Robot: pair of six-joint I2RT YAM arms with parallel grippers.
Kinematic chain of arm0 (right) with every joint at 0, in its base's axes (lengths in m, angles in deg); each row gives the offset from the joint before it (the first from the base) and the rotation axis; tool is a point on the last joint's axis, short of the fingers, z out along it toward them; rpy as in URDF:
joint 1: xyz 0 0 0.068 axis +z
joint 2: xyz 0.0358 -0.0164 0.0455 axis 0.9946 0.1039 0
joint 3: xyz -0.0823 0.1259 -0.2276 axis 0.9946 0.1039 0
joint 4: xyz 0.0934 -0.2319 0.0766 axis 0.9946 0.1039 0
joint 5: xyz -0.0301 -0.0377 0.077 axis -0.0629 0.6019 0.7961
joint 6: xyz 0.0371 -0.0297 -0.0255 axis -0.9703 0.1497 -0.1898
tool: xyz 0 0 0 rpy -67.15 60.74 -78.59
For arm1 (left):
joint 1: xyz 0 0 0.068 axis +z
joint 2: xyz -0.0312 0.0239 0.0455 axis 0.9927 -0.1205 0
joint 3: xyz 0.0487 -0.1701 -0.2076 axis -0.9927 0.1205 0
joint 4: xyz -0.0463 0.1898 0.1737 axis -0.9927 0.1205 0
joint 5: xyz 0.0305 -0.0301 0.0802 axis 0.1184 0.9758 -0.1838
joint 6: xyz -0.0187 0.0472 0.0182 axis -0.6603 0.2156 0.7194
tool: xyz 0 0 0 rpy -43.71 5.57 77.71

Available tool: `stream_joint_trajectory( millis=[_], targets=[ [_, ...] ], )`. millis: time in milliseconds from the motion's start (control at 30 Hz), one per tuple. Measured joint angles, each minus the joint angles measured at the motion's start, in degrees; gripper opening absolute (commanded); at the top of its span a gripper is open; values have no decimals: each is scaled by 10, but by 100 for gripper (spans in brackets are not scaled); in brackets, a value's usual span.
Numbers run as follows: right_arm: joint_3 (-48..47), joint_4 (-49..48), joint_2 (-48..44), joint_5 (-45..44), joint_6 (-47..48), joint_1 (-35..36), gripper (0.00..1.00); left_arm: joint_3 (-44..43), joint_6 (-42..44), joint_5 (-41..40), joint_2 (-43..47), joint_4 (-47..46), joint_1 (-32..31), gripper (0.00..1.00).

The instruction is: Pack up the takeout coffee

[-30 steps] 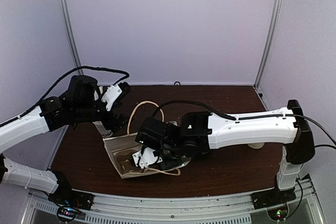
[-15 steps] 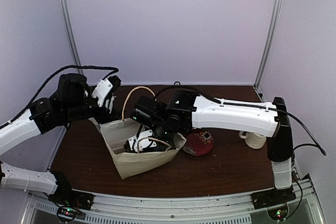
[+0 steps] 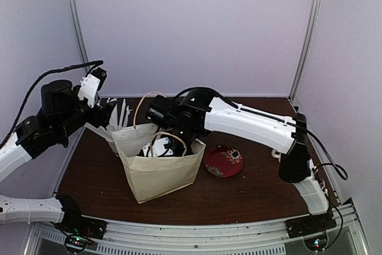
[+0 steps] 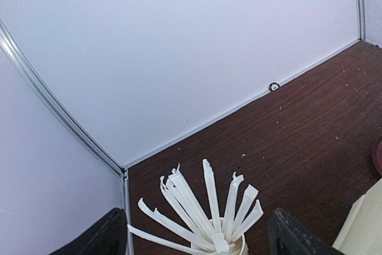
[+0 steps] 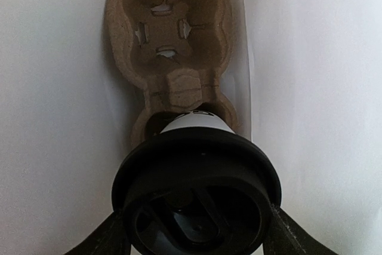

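Observation:
The cup's base sits in the carrier's near well, so my right gripper needs to pull back slightly next, turn a little over that well and then open.
In the right wrist view the takeout coffee shows as a white cup (image 5: 197, 125) under its black lid (image 5: 197, 171). Its base sits in the near well of a brown pulp carrier (image 5: 170, 34) at the bottom of the paper bag (image 3: 161, 177). My right gripper (image 5: 194, 231) is shut on the lid, one finger pressed on each side. From above, that gripper (image 3: 160, 147) is down inside the upright bag. My left gripper (image 3: 95, 82) hangs open, raised at the far left, over the paper cup of white sticks (image 4: 209, 207).
A red patterned plate (image 3: 224, 160) lies just right of the bag. The stick cup (image 3: 119, 114) stands behind the bag's left corner. A cream mug (image 3: 276, 153) peeks out behind the right arm. The bag's white walls (image 5: 54, 117) close in on both sides.
The bag has gone from lying low to standing upright, and the right arm has moved back with it, still inside. My left gripper has pulled up and away to the left.

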Motion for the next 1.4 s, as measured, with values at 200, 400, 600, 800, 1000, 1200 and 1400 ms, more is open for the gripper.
stream_joint_trajectory(
  millis=[200, 400, 600, 800, 1000, 1200, 1400],
  targets=[
    [-62, 28, 38, 45, 3, -30, 56, 19, 2, -13, 11, -20, 1, 85],
    [-82, 31, 52, 79, 13, -45, 56, 29, 3, -12, 9, -21, 9, 85],
    [-106, 39, 68, 104, 18, -56, 57, 29, 2, -2, 10, -21, 14, 85],
    [-121, 58, 76, 97, 42, -48, 55, 30, 2, 3, 26, -28, 15, 85],
    [-120, 62, 73, 79, 69, -26, 54, 31, 2, 3, 38, -35, 15, 85],
    [-119, 80, 69, 78, 73, -12, 54, 31, 2, 6, 38, -35, 15, 85],
    [-116, 103, 62, 93, 73, -6, 56, 31, 2, 8, 32, -41, 15, 85]
  ],
)
